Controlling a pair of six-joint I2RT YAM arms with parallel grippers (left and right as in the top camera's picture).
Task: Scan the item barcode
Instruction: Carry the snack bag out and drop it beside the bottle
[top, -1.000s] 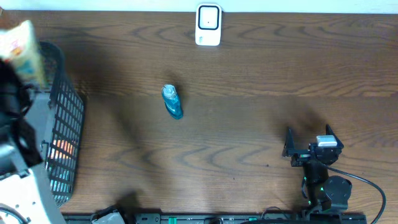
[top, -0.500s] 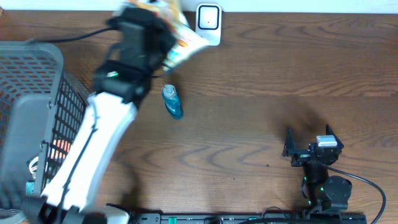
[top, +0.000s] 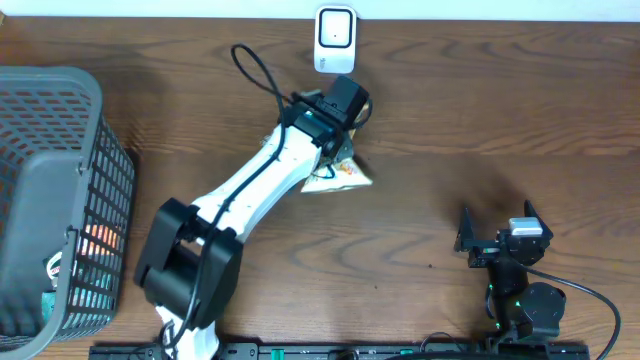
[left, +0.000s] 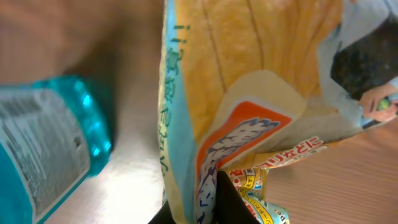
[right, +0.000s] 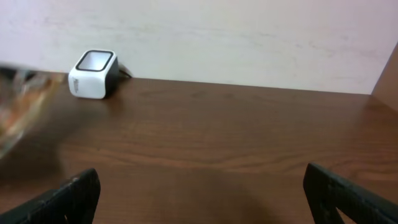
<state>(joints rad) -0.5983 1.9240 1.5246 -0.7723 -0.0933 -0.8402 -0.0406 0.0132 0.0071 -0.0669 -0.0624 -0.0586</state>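
I need to move my left gripper back and down next and release the snack bag on the bare tabletop, which is clear below the gripper and nearer my base.
My left gripper is shut on the edge of a yellow and orange snack bag; in the left wrist view the bag fills the frame above the dark fingertips. The bag hangs just in front of the white barcode scanner, which also shows at the far left of the right wrist view as a scanner. No barcode is visible on the bag. My right gripper stands open and empty near the front right, its gripper wide over bare wood.
A blue bottle lies on the table right beside the bag, hidden under the left arm in the overhead view. A grey plastic basket with several items stands at the left edge. The wall runs behind the scanner.
The left arm swung from over the basket across to the middle of the table, carrying the snack bag, and brought it down in front of the scanner. The right arm has not moved.
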